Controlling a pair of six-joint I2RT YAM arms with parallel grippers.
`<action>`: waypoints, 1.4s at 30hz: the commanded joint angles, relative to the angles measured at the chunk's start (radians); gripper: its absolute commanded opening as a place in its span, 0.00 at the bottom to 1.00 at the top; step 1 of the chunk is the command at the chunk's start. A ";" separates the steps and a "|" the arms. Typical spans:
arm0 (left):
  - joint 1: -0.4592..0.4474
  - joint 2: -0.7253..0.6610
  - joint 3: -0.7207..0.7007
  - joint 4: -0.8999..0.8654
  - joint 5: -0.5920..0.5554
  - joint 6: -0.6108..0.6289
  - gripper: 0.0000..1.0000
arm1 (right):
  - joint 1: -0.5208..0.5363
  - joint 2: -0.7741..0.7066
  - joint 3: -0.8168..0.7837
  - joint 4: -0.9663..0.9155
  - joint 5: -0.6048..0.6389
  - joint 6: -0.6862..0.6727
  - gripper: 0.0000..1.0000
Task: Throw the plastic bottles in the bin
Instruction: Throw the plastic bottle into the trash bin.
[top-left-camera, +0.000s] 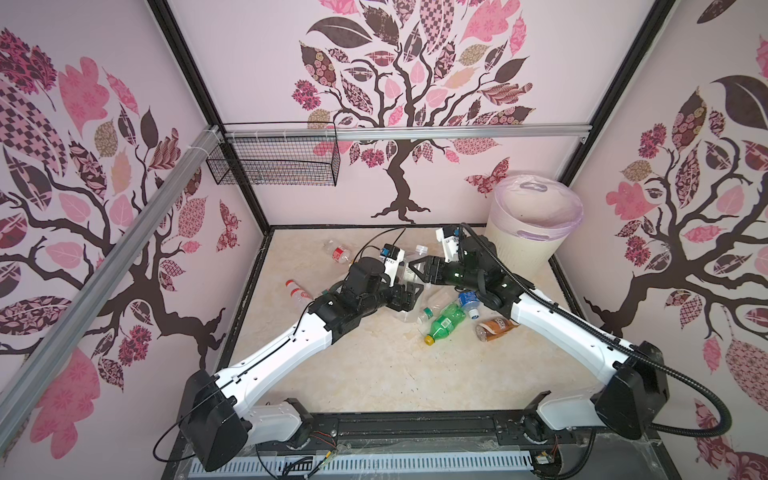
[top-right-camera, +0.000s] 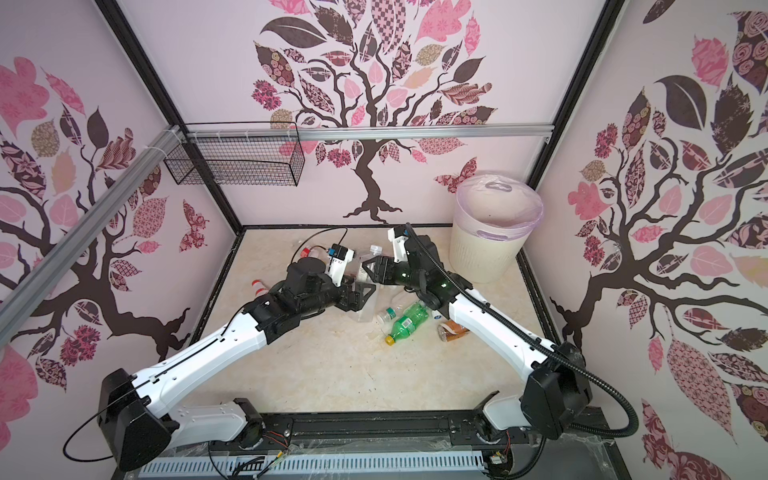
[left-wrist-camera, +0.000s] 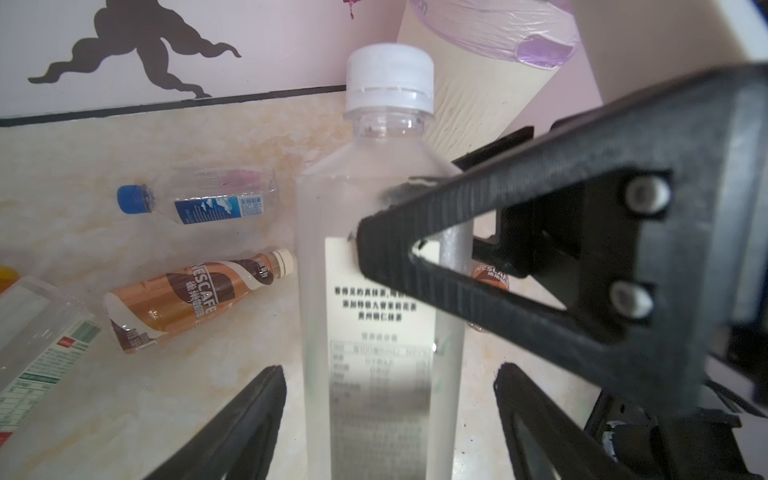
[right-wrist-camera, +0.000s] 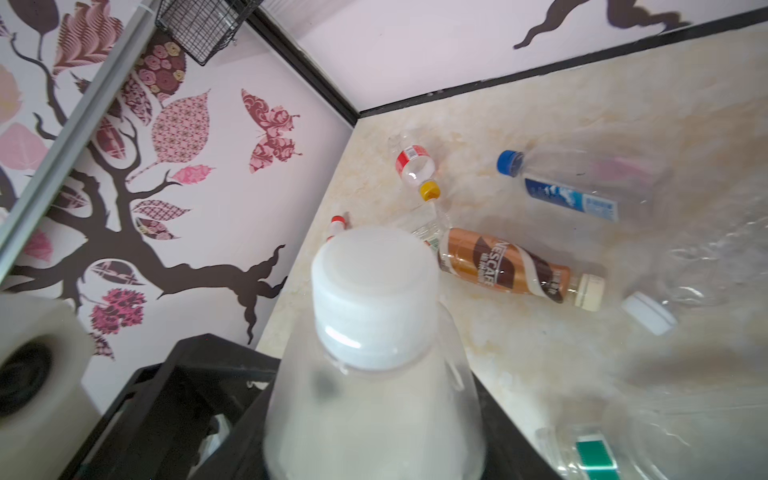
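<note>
I should lift the bottle up and outward over the bin's opening (top-left-camera: 537, 206) with my right gripper next, then release it. The opening is outward of my right gripper, inside the bin's high rim.
A frosted plastic bottle (left-wrist-camera: 365, 216) with a white cap sits between both grippers over the middle of the floor. My right gripper (top-left-camera: 415, 266) is shut on its shoulder; one of its fingers (left-wrist-camera: 498, 193) presses the side. Lower on the body, my left gripper (left-wrist-camera: 388, 370) stands open, with a gap on each side. In the right wrist view the bottle (right-wrist-camera: 374, 374) fills the jaws. The cream bin (top-left-camera: 528, 249) with its lilac bag stands in the far right corner, behind the right arm. A green bottle (top-left-camera: 446, 320), a brown-labelled one (top-left-camera: 494, 328) and a blue-labelled one (left-wrist-camera: 220, 203) lie on the floor.
More bottles lie toward the far left, among them a red-labelled one (top-left-camera: 340, 252) and a red-capped one (top-left-camera: 297, 291). A black wire basket (top-left-camera: 274, 162) hangs on the back rail at the left. Walls close in the floor on three sides.
</note>
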 joint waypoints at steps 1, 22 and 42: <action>-0.004 -0.044 0.042 -0.010 -0.012 0.007 0.93 | -0.018 0.013 0.132 -0.103 0.173 -0.131 0.49; -0.004 -0.007 0.265 -0.051 0.010 0.073 0.98 | -0.127 -0.034 0.640 0.181 0.883 -0.859 0.51; 0.024 -0.033 0.215 -0.054 0.028 0.069 0.98 | -0.417 0.427 1.191 -0.435 0.865 -0.622 0.97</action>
